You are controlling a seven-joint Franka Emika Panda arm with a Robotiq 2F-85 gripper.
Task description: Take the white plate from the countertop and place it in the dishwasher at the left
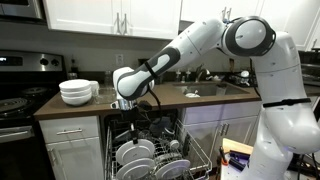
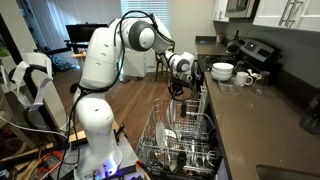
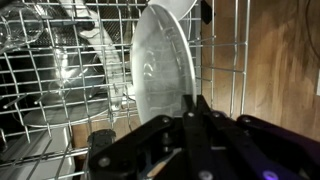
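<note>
The robot will next lower its gripper toward the stove-side end of the wire rack and let go of the plate's rim, because the white plate already hangs on edge above the wires.
My gripper [image 3: 195, 103] is shut on the rim of the white plate [image 3: 160, 60], which it holds upright on edge over the wire rack [image 3: 60, 110] of the open dishwasher. In both exterior views the gripper [image 1: 124, 104] [image 2: 181, 88] hangs at countertop height, just above the left end of the pulled-out rack [image 1: 190, 158] [image 2: 190, 150]. Other white plates [image 1: 135, 152] stand in the rack below it. The held plate is hard to make out in the exterior views.
A stack of white bowls [image 1: 78, 92] [image 2: 222, 71] sits on the brown countertop [image 1: 160, 100] next to the stove [image 1: 15, 100]. A sink [image 1: 215, 88] lies further along the counter. Glasses [image 3: 25, 35] stand in the rack.
</note>
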